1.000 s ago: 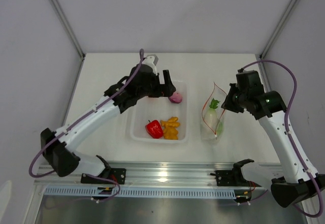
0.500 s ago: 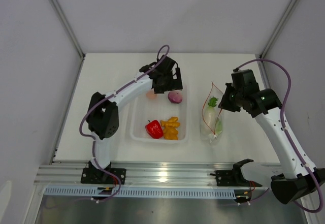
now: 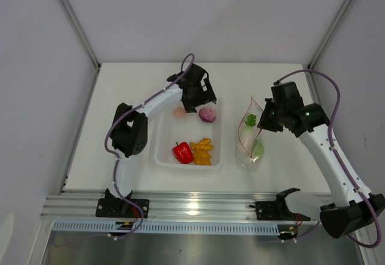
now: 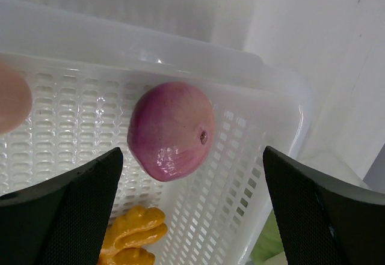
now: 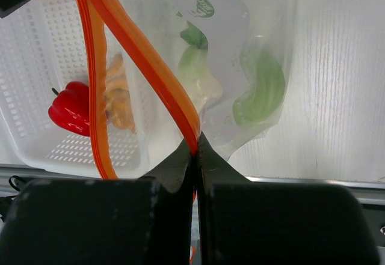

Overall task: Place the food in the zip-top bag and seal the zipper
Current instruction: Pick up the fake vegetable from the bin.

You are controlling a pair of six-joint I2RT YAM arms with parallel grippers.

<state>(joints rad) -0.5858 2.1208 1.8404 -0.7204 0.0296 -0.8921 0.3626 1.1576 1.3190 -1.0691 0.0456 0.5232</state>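
The onion lies below my left gripper, between the spread fingers. My left gripper will next go down into the white tray (image 3: 157, 157) and close around the purple onion (image 3: 207, 115).
My left gripper (image 3: 203, 100) is open and empty, hovering just above the purple onion (image 3: 207, 115) at the far right of the white tray (image 3: 157, 157). In the left wrist view the onion (image 4: 171, 131) sits between and beyond my spread fingers (image 4: 66, 211). The pink round piece (image 3: 179, 113), red bell pepper (image 3: 183, 152) and orange-yellow lumpy piece (image 3: 202, 151) also lie in the tray. My right gripper (image 3: 267, 119) is shut on the orange-red zipper (image 5: 180, 106) and holds the zip-top bag (image 3: 251, 142) open. The white radish (image 5: 195, 79) and green cabbage (image 5: 261, 91) lie inside it.
The tray stands in the middle of the white table, the bag just right of it. Grey walls close in the far side and both sides. A metal rail (image 3: 198, 208) with the arm bases runs along the near edge.
My left arm has folded and swung toward the back, uncovering the pink piece; its gripper has stayed over the onion. My right gripper has shifted slightly left with the bag's mouth.
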